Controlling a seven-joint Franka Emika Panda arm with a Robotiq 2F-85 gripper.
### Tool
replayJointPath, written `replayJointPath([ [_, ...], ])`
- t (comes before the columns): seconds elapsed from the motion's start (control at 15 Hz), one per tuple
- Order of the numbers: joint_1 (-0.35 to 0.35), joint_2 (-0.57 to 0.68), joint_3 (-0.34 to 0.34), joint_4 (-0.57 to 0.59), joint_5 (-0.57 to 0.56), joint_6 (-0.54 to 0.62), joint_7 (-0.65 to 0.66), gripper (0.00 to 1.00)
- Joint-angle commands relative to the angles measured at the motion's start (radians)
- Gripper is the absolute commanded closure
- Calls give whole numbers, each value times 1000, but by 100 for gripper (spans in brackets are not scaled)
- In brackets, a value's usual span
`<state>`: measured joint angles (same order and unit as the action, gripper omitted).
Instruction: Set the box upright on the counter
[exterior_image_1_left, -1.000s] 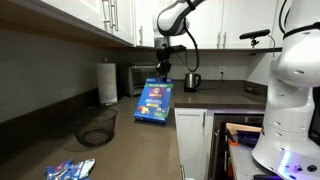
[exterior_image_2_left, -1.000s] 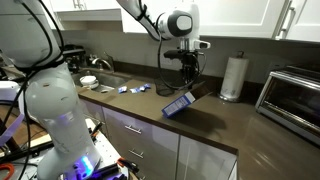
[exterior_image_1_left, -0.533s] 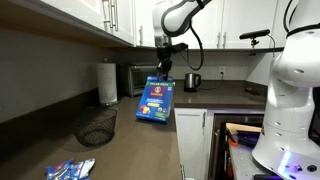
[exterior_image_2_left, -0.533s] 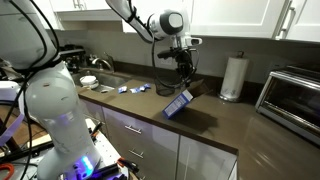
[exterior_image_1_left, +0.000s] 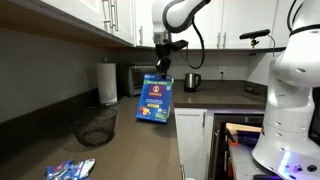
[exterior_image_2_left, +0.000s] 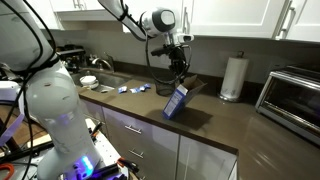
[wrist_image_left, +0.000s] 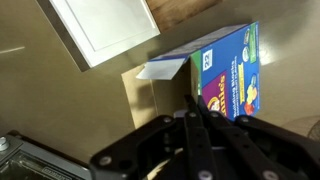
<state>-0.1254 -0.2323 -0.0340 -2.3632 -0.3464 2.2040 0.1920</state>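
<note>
The robot should swing the box's top edge away from the toaster oven and over the box's base before its gripper lets go of the box.
A blue box (exterior_image_1_left: 153, 101) with a colourful printed front stands on the dark counter (exterior_image_1_left: 130, 140), near the front edge. It leans a little in an exterior view (exterior_image_2_left: 177, 101). My gripper (exterior_image_1_left: 162, 72) comes down from above and is shut on the box's top edge; it also shows in an exterior view (exterior_image_2_left: 178, 76). In the wrist view the dark fingers (wrist_image_left: 194, 108) are pressed together over the box (wrist_image_left: 228, 72), and a white flap (wrist_image_left: 160, 70) sticks out beside it.
A paper towel roll (exterior_image_1_left: 108, 82) and a toaster oven (exterior_image_1_left: 131, 79) stand at the back wall. A black mesh basket (exterior_image_1_left: 96, 126) and blue packets (exterior_image_1_left: 70, 170) lie nearer along the counter. A kettle (exterior_image_1_left: 192, 81) stands on the far counter. The sink (exterior_image_2_left: 100, 79) holds dishes.
The gripper has swung with the box in it, and the box has tipped from a strong slant to nearly upright on the counter.
</note>
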Motion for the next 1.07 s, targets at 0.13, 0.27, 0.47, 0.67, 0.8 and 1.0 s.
replayJointPath([
  [0.13,17,-68,29,-83,-11,6,23,97],
  [0.27,26,-82,36,-101,0,0,16,97],
  [0.47,41,-105,43,-123,23,-10,2,97],
  [0.67,55,-120,46,-123,54,-27,-11,97],
  [0.8,67,-129,44,-120,89,-42,-24,97],
  [1.0,80,-146,42,-116,141,-65,-34,97],
])
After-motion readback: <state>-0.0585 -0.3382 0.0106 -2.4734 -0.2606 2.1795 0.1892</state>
